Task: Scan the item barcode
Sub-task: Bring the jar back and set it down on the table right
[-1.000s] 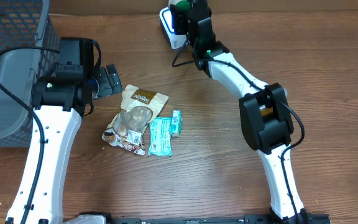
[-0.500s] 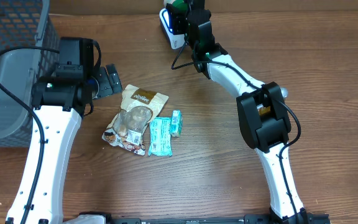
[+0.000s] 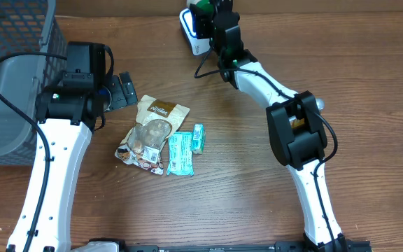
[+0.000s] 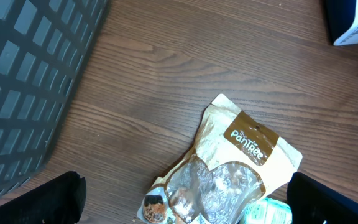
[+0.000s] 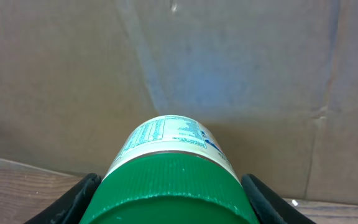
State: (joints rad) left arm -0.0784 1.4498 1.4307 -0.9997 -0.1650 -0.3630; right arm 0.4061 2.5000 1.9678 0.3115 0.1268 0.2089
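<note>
My right gripper draws the jar back, tilts downward, lowers and releases its lid next. The reason is that clear tabletop beside the teal packets lies back from and below the gripper.
A jar with a green ribbed lid and a white printed label (image 5: pixel 166 140) fills the right wrist view, with a black finger (image 5: pixel 73 202) pressed against each side of the lid. My right gripper (image 3: pixel 207 12) is shut on this jar at the table's far edge, right beside the white and blue scanner (image 3: pixel 189 33). My left gripper (image 3: pixel 122 89) stands open above the table, just left of a tan snack pouch (image 3: pixel 152 128). In the left wrist view the pouch (image 4: pixel 244 155) lies between and beyond the wide-apart fingertips (image 4: pixel 51 199).
A dark mesh basket (image 3: pixel 12 70) stands at the left edge, also in the left wrist view as the basket (image 4: pixel 30 81). Two teal packets (image 3: pixel 181 152) lie right of the pouch. A brown cardboard wall (image 5: pixel 229 74) rises behind the jar.
The right arm has shifted slightly left while holding the jar by the scanner. The left arm has not moved.
</note>
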